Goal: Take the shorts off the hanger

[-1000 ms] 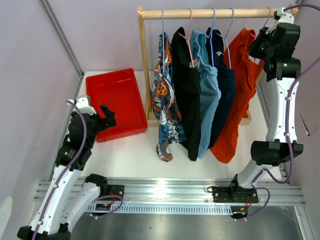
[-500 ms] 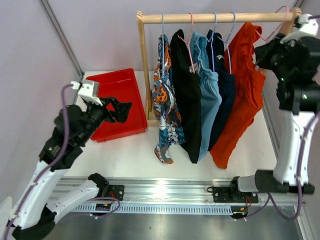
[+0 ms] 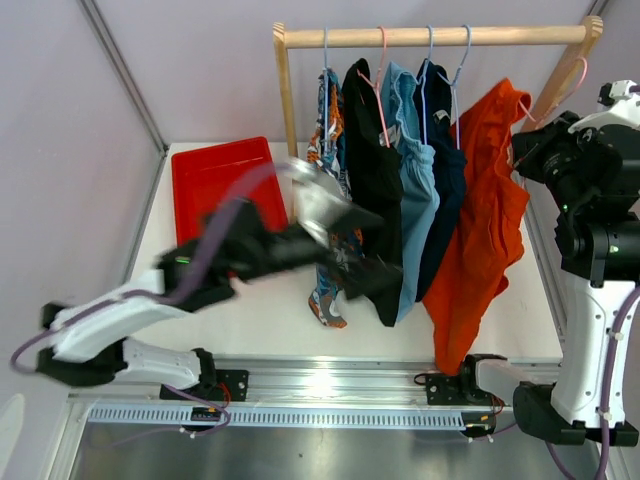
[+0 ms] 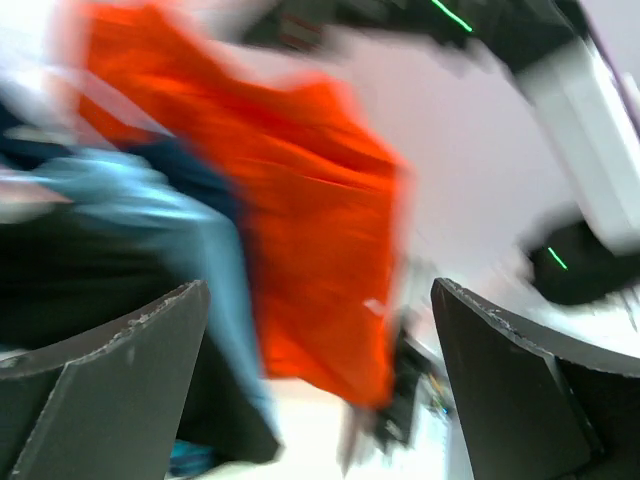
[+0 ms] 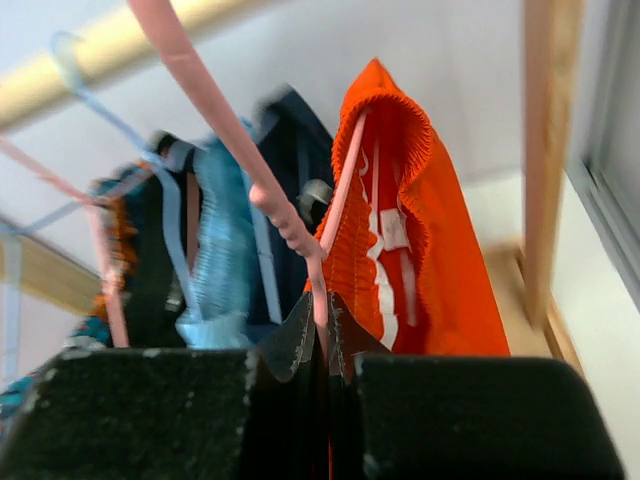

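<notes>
Next, my left gripper moves down and to the right in the top view onto the orange shorts' lower fold (image 3: 466,308), as my right gripper holds their hanger (image 3: 572,82).
The orange shorts (image 3: 485,220) hang on a pink hanger (image 3: 572,82) that is off the wooden rail (image 3: 430,36). My right gripper (image 3: 522,112) is shut on that hanger's wire (image 5: 325,300), with the orange waistband (image 5: 440,270) just beyond the jaws. The patterned (image 3: 325,160), black (image 3: 372,170), light blue (image 3: 412,190) and navy (image 3: 450,170) shorts hang on the rail. My left gripper (image 3: 375,275) is open and empty, blurred in front of the lower black shorts. In the left wrist view the gripper (image 4: 318,290) faces the orange shorts (image 4: 320,220).
A red tray (image 3: 215,180) lies at the back left of the table. The rack's wooden posts (image 3: 290,130) stand at both ends of the rail. The right arm's column (image 3: 585,320) stands right of the orange shorts.
The right gripper has carried the pink hanger with the orange shorts off the rail, up and to the front. The left arm has swung from the red tray across to the hanging shorts.
</notes>
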Motion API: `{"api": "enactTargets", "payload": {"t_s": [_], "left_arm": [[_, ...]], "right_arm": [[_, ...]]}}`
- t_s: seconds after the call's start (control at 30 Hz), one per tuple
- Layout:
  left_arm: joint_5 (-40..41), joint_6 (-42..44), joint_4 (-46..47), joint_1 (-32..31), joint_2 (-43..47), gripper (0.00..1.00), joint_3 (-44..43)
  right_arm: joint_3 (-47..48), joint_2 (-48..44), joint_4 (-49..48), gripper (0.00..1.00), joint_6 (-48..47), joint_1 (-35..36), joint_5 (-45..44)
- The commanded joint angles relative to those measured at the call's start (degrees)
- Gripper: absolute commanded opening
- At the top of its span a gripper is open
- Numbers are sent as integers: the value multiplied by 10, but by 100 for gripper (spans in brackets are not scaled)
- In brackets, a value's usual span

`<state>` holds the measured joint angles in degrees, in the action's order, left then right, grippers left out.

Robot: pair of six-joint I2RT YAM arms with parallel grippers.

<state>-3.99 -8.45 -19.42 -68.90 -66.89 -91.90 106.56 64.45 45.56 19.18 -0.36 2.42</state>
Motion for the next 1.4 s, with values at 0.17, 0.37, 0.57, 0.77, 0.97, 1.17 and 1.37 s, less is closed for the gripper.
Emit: {"api": "enactTargets", "payload": {"t_s": [0.17,0.37,0.57,0.77,0.97,1.17,1.37], "left_arm": [[169,57,68,-194,-218,99,-57],[218,61,83,-216,-281,99,-109],[266,69,119,-229,-314,99,-119],[271,82,136,-229,-341,99,-131],[267,83,135,-229,-384,90,-154],[289,93,163,-219,-409,3,-145],[355,96,191,-277,-316,0,-25]], "right_arm": [[40,-9,68,0,43,6,-121],[58,-35,118,0,31,17,-144],[44,-62,129,0,30,17,-147],[36,-67,131,0,36,18,-124],[40,-63,130,0,39,18,-109],[42,-56,127,0,43,18,-102],[43,-38,118,0,34,18,-116]]}}
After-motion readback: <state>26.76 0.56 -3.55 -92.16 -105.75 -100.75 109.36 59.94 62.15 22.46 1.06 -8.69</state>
